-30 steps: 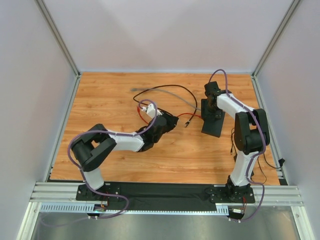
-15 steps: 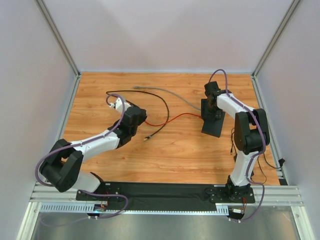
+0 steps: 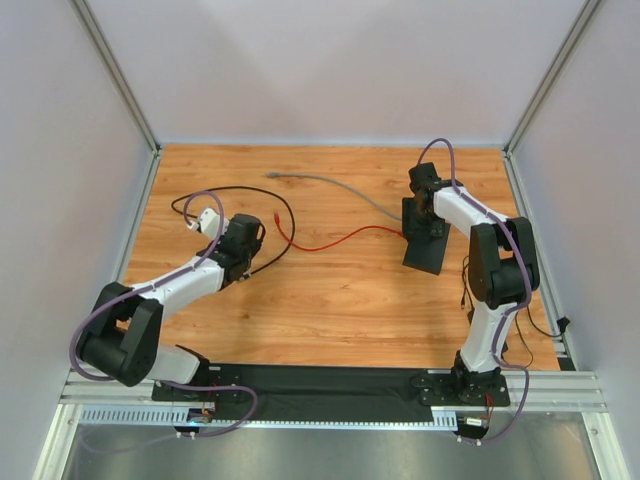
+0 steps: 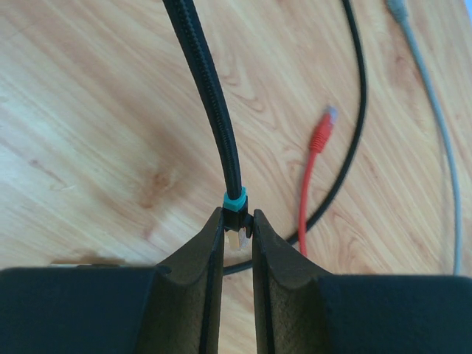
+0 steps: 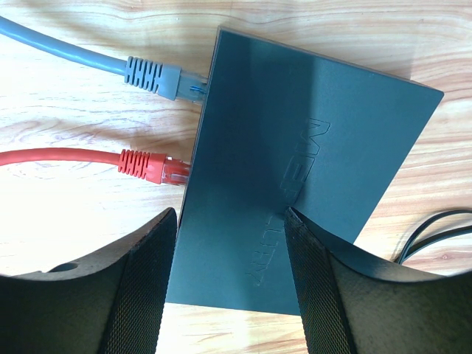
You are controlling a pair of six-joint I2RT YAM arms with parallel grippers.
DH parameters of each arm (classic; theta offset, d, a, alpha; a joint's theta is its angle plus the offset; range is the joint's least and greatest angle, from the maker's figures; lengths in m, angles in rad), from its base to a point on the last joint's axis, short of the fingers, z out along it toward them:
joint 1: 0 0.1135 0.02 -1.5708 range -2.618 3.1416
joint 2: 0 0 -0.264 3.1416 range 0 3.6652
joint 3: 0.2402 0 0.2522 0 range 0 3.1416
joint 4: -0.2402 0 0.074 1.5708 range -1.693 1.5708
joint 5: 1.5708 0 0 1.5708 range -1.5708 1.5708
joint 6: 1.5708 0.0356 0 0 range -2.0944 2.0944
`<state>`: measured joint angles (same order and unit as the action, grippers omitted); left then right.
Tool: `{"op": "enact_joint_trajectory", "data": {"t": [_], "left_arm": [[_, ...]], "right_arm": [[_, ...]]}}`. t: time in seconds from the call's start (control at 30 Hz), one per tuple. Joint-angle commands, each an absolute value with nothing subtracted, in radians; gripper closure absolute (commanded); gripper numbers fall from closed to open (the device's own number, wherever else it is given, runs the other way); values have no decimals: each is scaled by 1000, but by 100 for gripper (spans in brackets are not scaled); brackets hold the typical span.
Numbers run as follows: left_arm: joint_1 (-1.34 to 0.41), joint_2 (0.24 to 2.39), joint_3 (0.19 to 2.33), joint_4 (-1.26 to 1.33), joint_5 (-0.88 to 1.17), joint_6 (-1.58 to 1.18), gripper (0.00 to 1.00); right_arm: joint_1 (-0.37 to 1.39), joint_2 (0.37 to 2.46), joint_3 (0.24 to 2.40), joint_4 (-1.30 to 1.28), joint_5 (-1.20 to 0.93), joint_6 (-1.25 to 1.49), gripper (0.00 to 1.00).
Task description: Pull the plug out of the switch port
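My left gripper lowers toward the wood floor beside the black cable next and releases the teal-collared plug [image 4: 235,209], since it is already far from the switch.
The switch [image 3: 424,243] is a flat black box at the right; it fills the right wrist view [image 5: 310,147]. A grey plug [image 5: 155,76] and a red plug [image 5: 151,166] sit in ports on its left edge. My right gripper [image 5: 232,251] is open, with its jaws spread over the switch's near end; it also shows in the top view [image 3: 425,205]. My left gripper [image 4: 237,225] is shut on the teal-collared plug [image 4: 235,209] of the black braided cable [image 4: 206,96], far to the left of the switch. In the top view my left gripper [image 3: 243,266] is at the left.
The black cable [image 3: 280,215] loops on the wood floor around the left gripper. The red cable [image 3: 330,243] runs from the switch to a loose red plug [image 4: 321,133]. The grey cable [image 3: 330,185] trails to the back. Side walls stand at both sides.
My left arm has swung left, away from the switch, carrying the black plug and dragging the black cable with it. The right arm and the switch have not moved.
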<state>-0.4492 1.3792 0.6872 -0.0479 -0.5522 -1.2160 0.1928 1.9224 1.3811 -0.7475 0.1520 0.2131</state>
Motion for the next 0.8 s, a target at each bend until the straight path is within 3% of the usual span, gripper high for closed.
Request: {"op": "enact_joint_trajectory", "data": {"t": [0.0, 0.3, 0.37, 0.47, 0.5, 0.6, 0.77], "left_arm": [[-414, 1399, 722, -153, -531, -1290, 100], [-387, 1427, 735, -205, -498, -1344, 100], [-385, 1408, 724, -245, -518, -1382, 96], [-385, 1381, 716, -239, -525, -1398, 73], [-385, 1376, 721, -236, -523, -1390, 58], [-387, 1384, 758, -278, -519, -1368, 42], [-434, 1408, 842, -337, -551, -1329, 30]], "right_arm": [[179, 1959, 1355, -769, 118, 219, 38], [178, 1945, 1353, -761, 107, 222, 38], [179, 1947, 1353, -762, 104, 224, 38], [179, 1950, 1351, -762, 101, 224, 38], [179, 1950, 1351, -762, 101, 224, 38], [181, 1951, 1355, -764, 100, 222, 38], [181, 1942, 1358, -759, 100, 227, 38]]}}
